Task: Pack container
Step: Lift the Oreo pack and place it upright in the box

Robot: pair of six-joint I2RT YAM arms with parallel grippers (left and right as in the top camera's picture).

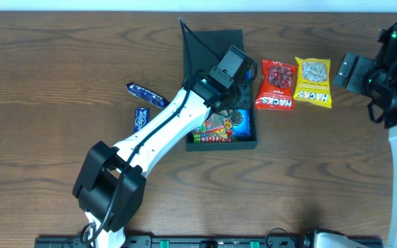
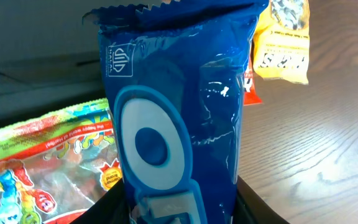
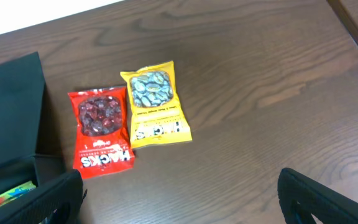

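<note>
The robot's left gripper should move down gently over the part of the container beside the gummy pack and let go of the blue snack pack, because this place is below the gripper.
The dark green container (image 1: 222, 145) stands open at the table's middle, its lid (image 1: 216, 43) raised at the far side. A colourful gummy pack (image 1: 212, 131) lies inside; it also shows in the left wrist view (image 2: 42, 162). My left gripper (image 1: 229, 96) is over the container, shut on a blue snack pack (image 2: 179, 124) that lies tilted, face up, between its fingers (image 2: 182, 211). My right gripper (image 1: 347, 72) is open and empty (image 3: 179, 199), above bare table to the right of the container (image 3: 8, 112).
A red snack pack (image 1: 276, 84) and a yellow snack pack (image 1: 313, 81) lie side by side just right of the container, also in the right wrist view (image 3: 101, 134) (image 3: 155, 102). Two small blue packs (image 1: 145, 95) (image 1: 140, 118) lie to its left.
</note>
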